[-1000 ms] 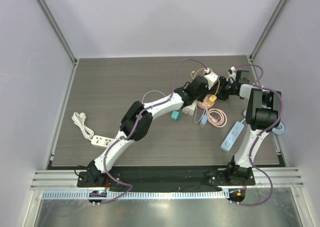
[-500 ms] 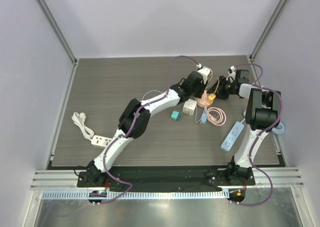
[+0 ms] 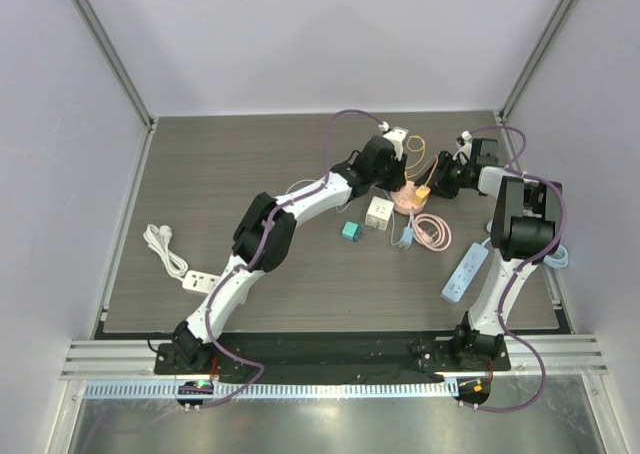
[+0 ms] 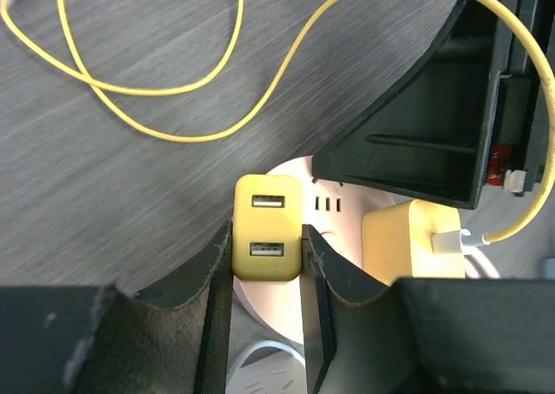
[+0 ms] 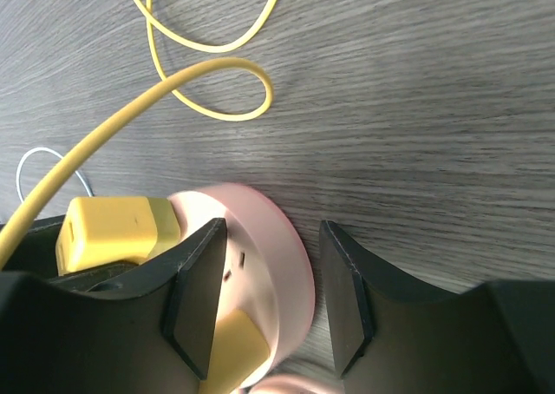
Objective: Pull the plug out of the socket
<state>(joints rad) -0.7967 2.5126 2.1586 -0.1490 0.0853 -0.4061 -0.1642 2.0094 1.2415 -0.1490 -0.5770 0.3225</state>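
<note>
My left gripper lifts the yellow USB plug next, swings back, lowers and releases it. Bare tabletop by the teal adapter (image 3: pixel 346 253) lies back, to its left in the top view.
A round pink socket (image 3: pixel 408 198) lies at the back right of the table. A yellow USB plug (image 4: pixel 267 225) stands in it, and my left gripper (image 4: pixel 267 248) is shut on that plug, one jaw on each side. A second yellow plug (image 4: pixel 408 242) with a yellow cable (image 4: pixel 173 108) sits in the socket beside it. My right gripper (image 5: pixel 273 238) is open and straddles the socket's pink rim (image 5: pixel 282 255): one finger rests over the socket face and the other stands outside the rim with a gap. In the top view the left gripper (image 3: pixel 400 181) and right gripper (image 3: pixel 437 184) meet at the socket.
A white cube adapter (image 3: pixel 378 212), a teal adapter (image 3: pixel 351 231), a blue plug (image 3: pixel 406 239) and a coiled pink cable (image 3: pixel 432 234) lie just in front of the socket. A blue-white power strip (image 3: pixel 465 272) lies at the right, a white strip (image 3: pixel 200 280) at the left.
My left gripper has moved back and to the left, staying at the pink socket. The right gripper has hardly moved.
</note>
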